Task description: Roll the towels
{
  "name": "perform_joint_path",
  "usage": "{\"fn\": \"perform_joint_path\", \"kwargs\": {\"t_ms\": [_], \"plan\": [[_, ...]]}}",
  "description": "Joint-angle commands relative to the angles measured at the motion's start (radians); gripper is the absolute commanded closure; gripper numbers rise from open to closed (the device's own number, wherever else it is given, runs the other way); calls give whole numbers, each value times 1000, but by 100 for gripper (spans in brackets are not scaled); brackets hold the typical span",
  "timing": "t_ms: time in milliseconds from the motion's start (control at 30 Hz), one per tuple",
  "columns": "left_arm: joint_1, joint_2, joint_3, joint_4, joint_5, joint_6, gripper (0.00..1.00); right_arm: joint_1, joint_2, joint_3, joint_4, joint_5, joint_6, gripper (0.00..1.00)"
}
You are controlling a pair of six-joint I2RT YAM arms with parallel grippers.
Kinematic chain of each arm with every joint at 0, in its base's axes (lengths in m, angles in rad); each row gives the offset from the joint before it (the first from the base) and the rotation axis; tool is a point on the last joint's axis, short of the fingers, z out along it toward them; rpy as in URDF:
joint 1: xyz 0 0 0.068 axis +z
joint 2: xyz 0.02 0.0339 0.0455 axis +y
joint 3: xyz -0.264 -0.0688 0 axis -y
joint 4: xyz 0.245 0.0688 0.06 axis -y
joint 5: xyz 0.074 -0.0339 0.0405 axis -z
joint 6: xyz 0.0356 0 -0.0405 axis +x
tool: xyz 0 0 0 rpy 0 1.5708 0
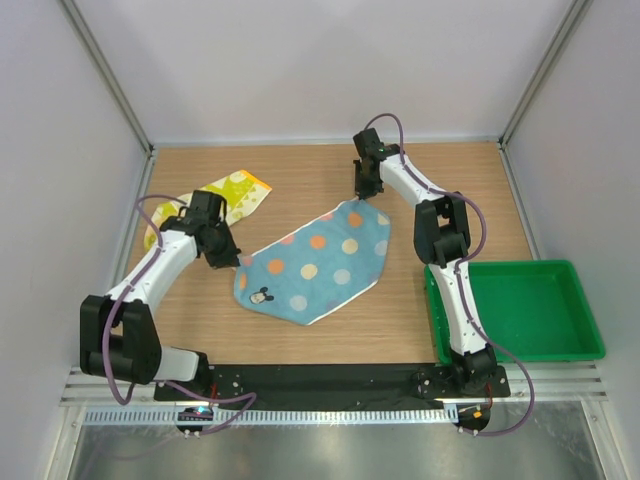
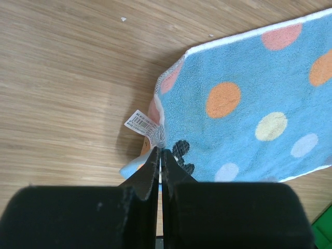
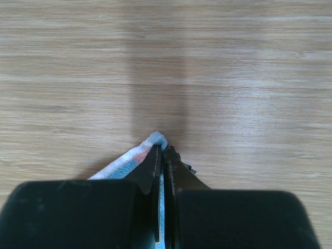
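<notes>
The right gripper rises and draws back next to release the towel's corner above bare wood (image 1: 405, 254) beside the green tray, since the towel lies slanted.
The light blue polka-dot towel (image 1: 315, 262) lies spread in the middle of the table, with a small black cartoon figure near its near-left end. My left gripper (image 1: 228, 258) is shut on the towel's left corner (image 2: 160, 136), next to a white barcode tag (image 2: 141, 123). My right gripper (image 1: 364, 193) is shut on the towel's far right corner (image 3: 157, 141), pinched up off the wood. The pale yellow towel (image 1: 238, 193) with lime-green and orange patches lies at the far left, partly hidden behind my left arm.
A green plastic tray (image 1: 530, 310) sits at the near right beside the right arm's base. Bare wooden tabletop (image 1: 300, 170) lies behind the blue towel. Grey walls enclose the table on three sides.
</notes>
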Motion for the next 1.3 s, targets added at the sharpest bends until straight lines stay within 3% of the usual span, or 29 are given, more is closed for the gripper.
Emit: {"fn": "perform_joint_path", "kwargs": {"t_ms": [0,300,500,633,667,733,833,867,900,967,1000,1033,1133,1267], "plan": [[6,16,82,-6,-13,18,100,6,-81,21,-27,21,-5,99],[6,80,328,-78,-17,40,100,-45,-257,0,-22,-49,30,99],[6,176,668,-178,4,77,100,-112,-363,73,-33,-177,75,99],[7,112,753,-194,3,110,100,-123,-573,-98,42,-188,64,99],[6,84,731,-194,-2,124,100,-123,-674,-212,80,-186,59,99],[6,-11,676,-203,-31,133,100,-123,-798,-351,114,-178,61,99],[6,-135,477,-207,-66,130,100,-123,-1070,-704,214,-189,116,99],[7,-215,413,-210,-68,126,99,-123,-1148,-893,267,-191,157,98],[6,-261,359,-216,-69,108,98,-122,-1275,-983,292,-195,173,88],[7,-373,209,-259,-85,84,88,-120,-1401,-1218,328,-186,205,62],[6,-408,170,-279,-104,71,74,-120,-1447,-1281,322,-178,214,22],[6,-439,106,-296,-118,52,43,-120,-1530,-1362,297,-116,219,15],[7,-563,64,-353,-186,3,4,-120,-1622,-1430,214,-44,224,3],[6,-620,119,-359,-221,-14,0,-120,-1606,-1372,199,-60,217,3]]}}
